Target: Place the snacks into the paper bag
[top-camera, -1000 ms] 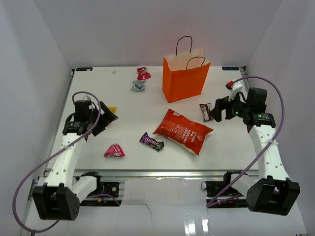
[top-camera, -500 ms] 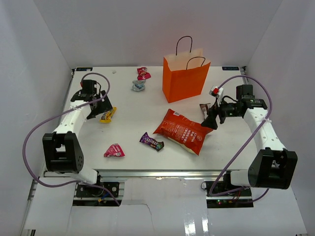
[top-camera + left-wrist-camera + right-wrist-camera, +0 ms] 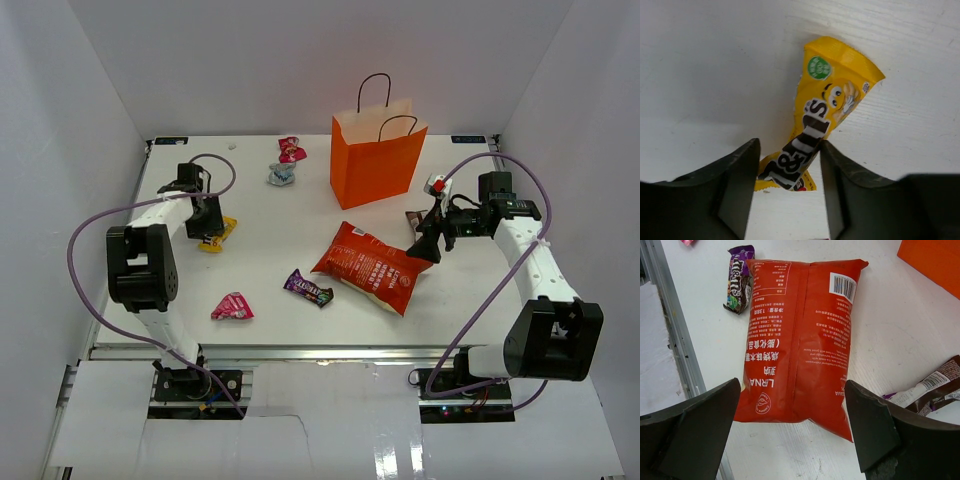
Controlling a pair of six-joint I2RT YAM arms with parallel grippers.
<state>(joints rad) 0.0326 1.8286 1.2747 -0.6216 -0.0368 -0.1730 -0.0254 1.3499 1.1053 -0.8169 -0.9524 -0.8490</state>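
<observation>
The yellow candy pack (image 3: 221,236) is next for my right gripper, which swings left in the top view to grasp it, as my left gripper's fingers straddle it far from the paper bag (image 3: 375,160).
The orange paper bag (image 3: 375,160) stands upright at the back. The red-orange chip bag (image 3: 372,266) lies flat in front of it. My right gripper (image 3: 428,245) is open wide just above the chip bag's right end (image 3: 800,330), jaws straddling it. A dark brown bar (image 3: 415,222) lies beside that gripper and also shows in the right wrist view (image 3: 932,387). My left gripper (image 3: 208,228) is closing, jaws either side of the near end of a yellow candy pack (image 3: 825,105) on the table.
A purple candy pack (image 3: 307,288) lies left of the chip bag, a pink candy (image 3: 232,306) nearer the front. Another pink candy (image 3: 291,150) and a silver-blue one (image 3: 282,174) lie at the back left of the paper bag. White walls enclose the table.
My left arm reached out to the far left and lowered over the yellow pack. My right gripper moved left to the chip bag's end, then held.
</observation>
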